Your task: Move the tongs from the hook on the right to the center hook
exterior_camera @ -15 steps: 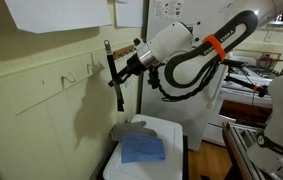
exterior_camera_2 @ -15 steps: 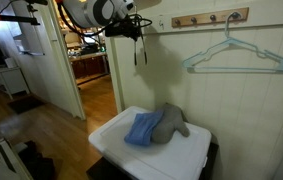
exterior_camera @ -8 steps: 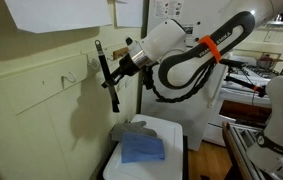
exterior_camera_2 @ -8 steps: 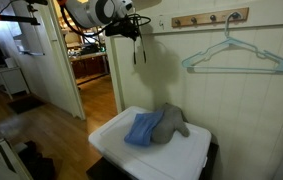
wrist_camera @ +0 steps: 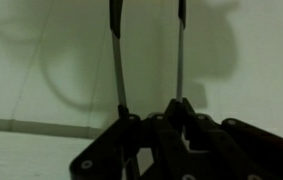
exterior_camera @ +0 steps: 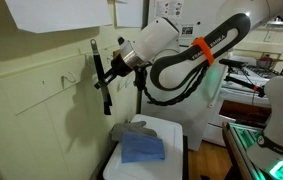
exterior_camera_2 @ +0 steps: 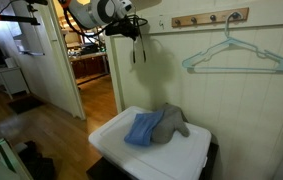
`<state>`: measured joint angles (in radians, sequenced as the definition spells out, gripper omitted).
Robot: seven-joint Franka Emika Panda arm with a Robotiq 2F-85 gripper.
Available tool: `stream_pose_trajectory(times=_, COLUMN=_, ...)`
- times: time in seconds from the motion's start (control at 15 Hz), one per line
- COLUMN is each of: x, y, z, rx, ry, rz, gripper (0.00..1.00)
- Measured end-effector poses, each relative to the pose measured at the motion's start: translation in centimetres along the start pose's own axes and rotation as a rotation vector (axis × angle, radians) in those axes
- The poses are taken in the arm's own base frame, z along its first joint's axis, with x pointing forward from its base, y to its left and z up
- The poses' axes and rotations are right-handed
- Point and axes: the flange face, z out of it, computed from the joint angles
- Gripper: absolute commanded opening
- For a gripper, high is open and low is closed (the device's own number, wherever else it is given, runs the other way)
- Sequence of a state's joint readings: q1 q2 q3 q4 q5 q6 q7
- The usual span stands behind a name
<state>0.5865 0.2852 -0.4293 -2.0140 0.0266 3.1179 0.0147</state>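
Next I will move my gripper down along the cream wall, tipping its fingers downward, to release the tongs at the wall bar, because their upper end stands beside it.
The black tongs (exterior_camera: 100, 76) hang upright in my gripper (exterior_camera: 115, 67), which is shut on them close to the cream wall. They sit next to the wall rail with its small hooks (exterior_camera: 67, 78). In the exterior view from the room, the tongs (exterior_camera_2: 136, 47) hang below the gripper (exterior_camera_2: 133, 30), to the left of the wooden hook rack (exterior_camera_2: 211, 18). In the wrist view the two thin tong arms (wrist_camera: 118, 55) run up from the dark fingers (wrist_camera: 161, 115) against the wall. I cannot tell whether the tongs touch a hook.
A light blue clothes hanger (exterior_camera_2: 231, 56) hangs from the hook rack. Below stands a white plastic bin (exterior_camera_2: 111, 135) with a blue cloth (exterior_camera_2: 141, 128) and a grey oven mitt (exterior_camera_2: 171, 120) on its lid. An open doorway (exterior_camera_2: 86, 70) lies beside the arm.
The gripper has carried the tongs along the wall towards the rail of hooks, and the tongs now hang closer to the wall.
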Motion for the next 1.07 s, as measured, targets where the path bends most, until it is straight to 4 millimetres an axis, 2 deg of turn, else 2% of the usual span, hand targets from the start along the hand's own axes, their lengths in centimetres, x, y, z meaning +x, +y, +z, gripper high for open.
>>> stream_pose_trajectory(times=0.67, x=1.7, y=-0.8, z=0.9, rx=-0.020, ry=-0.048, rz=0.021, gripper=0.02)
stream_pose_trajectory(times=1.07, x=1.5, y=-0.6, z=2.0, rx=-0.035, ry=-0.082, rz=0.029, gripper=0.02)
